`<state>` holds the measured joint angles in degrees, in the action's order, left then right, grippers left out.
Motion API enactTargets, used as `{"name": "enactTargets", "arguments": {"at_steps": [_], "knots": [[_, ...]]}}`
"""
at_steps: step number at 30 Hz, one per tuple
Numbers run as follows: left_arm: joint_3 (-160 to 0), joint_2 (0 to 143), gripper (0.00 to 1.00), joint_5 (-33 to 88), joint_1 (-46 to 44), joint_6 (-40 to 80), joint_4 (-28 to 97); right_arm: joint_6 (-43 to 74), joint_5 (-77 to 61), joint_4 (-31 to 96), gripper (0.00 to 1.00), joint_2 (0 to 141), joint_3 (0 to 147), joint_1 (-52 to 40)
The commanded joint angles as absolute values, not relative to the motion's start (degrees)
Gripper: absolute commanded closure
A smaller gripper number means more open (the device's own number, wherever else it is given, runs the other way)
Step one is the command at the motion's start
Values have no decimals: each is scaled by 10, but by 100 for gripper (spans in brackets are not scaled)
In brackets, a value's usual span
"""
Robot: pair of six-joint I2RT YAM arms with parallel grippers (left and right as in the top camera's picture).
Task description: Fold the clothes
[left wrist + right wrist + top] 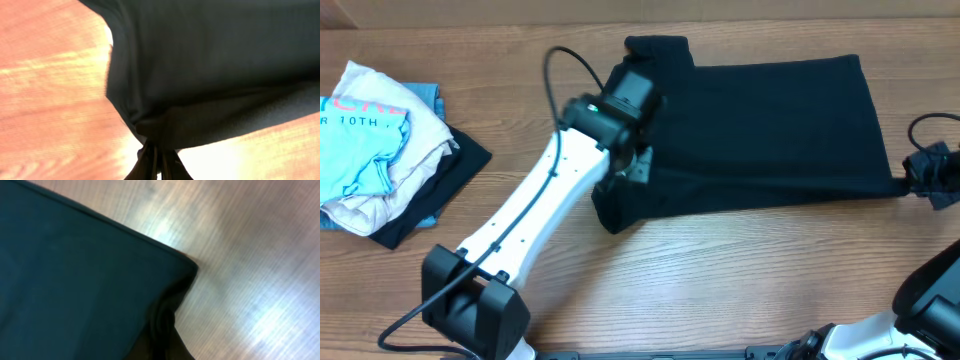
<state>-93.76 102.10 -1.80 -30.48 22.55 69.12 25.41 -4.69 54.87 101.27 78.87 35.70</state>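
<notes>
The shirt's front edge still hangs stretched between both grippers, so the left gripper will move outward and down onto the shirt's flat body to release the edge.
A black T-shirt lies spread on the wooden table, partly folded along its front edge. My left gripper is shut on the shirt's fabric near its left side; in the left wrist view the cloth bunches into the closed fingers. My right gripper is shut on the shirt's right front corner; in the right wrist view the dark cloth gathers into the fingers.
A pile of other clothes, white, light blue and dark, sits at the table's left. The left arm reaches in from the table's front left. The right arm's base is at the front right.
</notes>
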Motion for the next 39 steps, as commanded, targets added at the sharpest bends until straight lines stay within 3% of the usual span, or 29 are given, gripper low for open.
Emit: {"name": "enactTargets", "arguments": {"at_steps": [1,11,34,35,36,37,38,39], "knots": [[-952,1010,96,-30,-276,177,649,250,-50,507,96,1018,808,324],[-950,1039,96,-36,-274,135,540,251,32,401,96,1025,807,236],[-950,1176,96,-140,-273,57,440,223,40,243,96,1175,806,233],[-950,1180,93,-140,-273,57,441,223,40,240,95,1179,806,233],[-950,1185,81,-140,-273,57,441,223,40,236,88,1183,806,233],[-950,1192,53,-139,-273,57,442,222,40,232,71,1187,806,233],[-950,1198,36,-140,-273,57,441,223,40,229,45,1187,806,233],[-950,1204,24,-140,-273,57,440,223,40,223,33,1187,806,233]]}}
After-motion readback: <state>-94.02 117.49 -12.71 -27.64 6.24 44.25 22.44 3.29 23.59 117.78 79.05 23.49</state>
